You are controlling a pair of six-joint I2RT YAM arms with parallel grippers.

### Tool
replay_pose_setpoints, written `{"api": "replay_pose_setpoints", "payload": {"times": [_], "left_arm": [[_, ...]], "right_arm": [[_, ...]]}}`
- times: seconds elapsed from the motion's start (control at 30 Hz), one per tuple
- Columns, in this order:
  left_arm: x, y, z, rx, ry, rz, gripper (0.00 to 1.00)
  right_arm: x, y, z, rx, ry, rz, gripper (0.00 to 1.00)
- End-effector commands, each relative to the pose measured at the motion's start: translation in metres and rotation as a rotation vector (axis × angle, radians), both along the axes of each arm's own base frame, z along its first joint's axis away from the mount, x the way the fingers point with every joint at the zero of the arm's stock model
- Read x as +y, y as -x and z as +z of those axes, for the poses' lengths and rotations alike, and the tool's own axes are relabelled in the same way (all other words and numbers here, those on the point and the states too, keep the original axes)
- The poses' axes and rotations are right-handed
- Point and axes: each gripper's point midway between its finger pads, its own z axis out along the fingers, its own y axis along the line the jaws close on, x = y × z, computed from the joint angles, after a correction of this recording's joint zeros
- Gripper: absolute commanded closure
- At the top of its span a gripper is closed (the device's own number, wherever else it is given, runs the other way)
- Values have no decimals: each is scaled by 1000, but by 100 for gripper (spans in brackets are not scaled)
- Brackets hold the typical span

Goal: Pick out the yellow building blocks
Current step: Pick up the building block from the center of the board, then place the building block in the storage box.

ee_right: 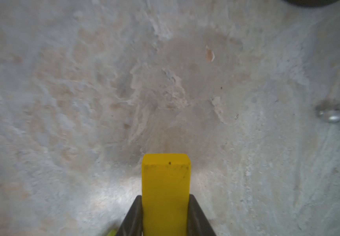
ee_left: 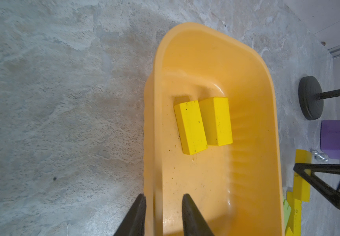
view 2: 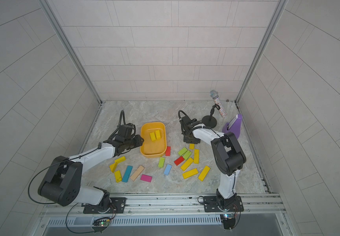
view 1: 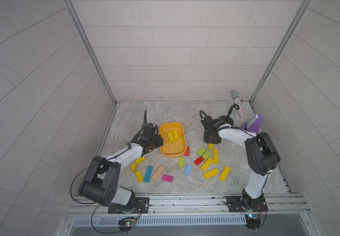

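The near part of the tub's bottom is empty, so the robot's right gripper will lift the yellow block, move it across the tub's side, lower it onto that near part and release it there.
Two yellow building blocks (ee_left: 190,126) lie side by side in the orange-yellow tub (view 1: 173,152). My left gripper (ee_left: 163,196) is open astride the tub's left wall (ee_left: 150,122), one finger outside and one inside with a gap. My right gripper (ee_right: 165,196) is shut on a yellow block (ee_right: 166,179) low over the bare table; in both top views only its end (view 1: 211,146) shows under the wrist. Loose yellow blocks lie left of the tub (view 1: 140,159) (view 1: 139,176) and on the right (view 1: 216,156) (view 1: 211,173) (view 1: 225,173).
Lime-green (view 1: 201,151), red (view 1: 199,160), blue (view 1: 188,169), teal (view 1: 148,173), tan (view 1: 158,173) and pink (view 1: 167,178) blocks lie among the yellow ones. A microphone on a stand (view 1: 236,103) and a purple holder (view 1: 252,124) stand at the back right, behind the right arm.
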Motion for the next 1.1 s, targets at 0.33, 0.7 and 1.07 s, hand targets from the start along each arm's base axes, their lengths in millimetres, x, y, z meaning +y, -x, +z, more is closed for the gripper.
{"api": "replay_pose_setpoints", "payload": {"times": [0.33, 0.7, 1.07], "left_arm": [[7, -3, 0, -12, 11, 49, 62], [56, 9, 1, -19, -34, 228, 62], [66, 15, 3, -45, -24, 269, 62]], "right_arm": [[130, 12, 95, -135, -154, 339, 86], [242, 18, 60, -70, -193, 552, 86], [279, 0, 10, -19, -176, 569, 86]]}}
